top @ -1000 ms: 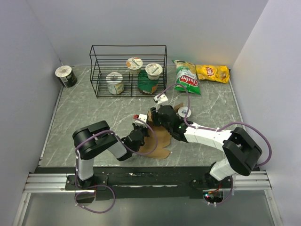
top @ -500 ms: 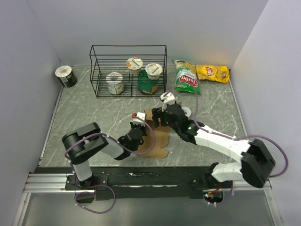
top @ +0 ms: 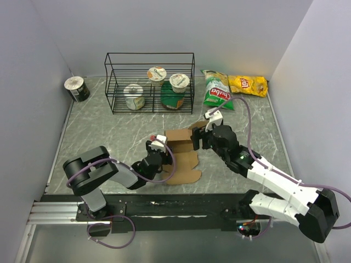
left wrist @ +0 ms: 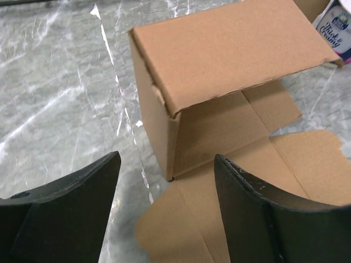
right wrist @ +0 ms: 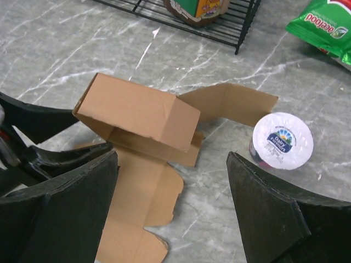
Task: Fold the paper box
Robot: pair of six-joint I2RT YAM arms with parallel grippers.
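Note:
My left gripper has the box's raised side standing upright between its open fingers, so next it will turn square to the box (top: pixel 181 149) and move outward onto the near edge of that side.
The paper box (top: pixel 181 149) is brown cardboard in the middle of the table, partly folded. One panel stands up with another bent over it like a roof (left wrist: pixel 230 49), another flap sticks up at the back right, and the remaining flaps (right wrist: pixel 137 192) lie flat on the marble. My left gripper (top: pixel 158 147) sits just left of the box; in the left wrist view it (left wrist: pixel 166 164) is open, facing the raised corner, with nothing between its fingers. My right gripper (top: pixel 201 137) hovers at the box's right side. It (right wrist: pixel 171 159) is also open and empty above the flat flaps.
A white-lidded yogurt cup (right wrist: pixel 282 139) stands just right of the box, close to my right gripper. A black wire rack (top: pixel 149 82) holding several cups stands behind. Green (top: pixel 216 90) and yellow (top: pixel 248 85) chip bags lie at the back right, a can (top: pixel 77 89) at the back left.
Both grippers have opened and let go of the cardboard. The right arm has drawn back to the right, and the left gripper has shifted slightly left. The folded panels stay up.

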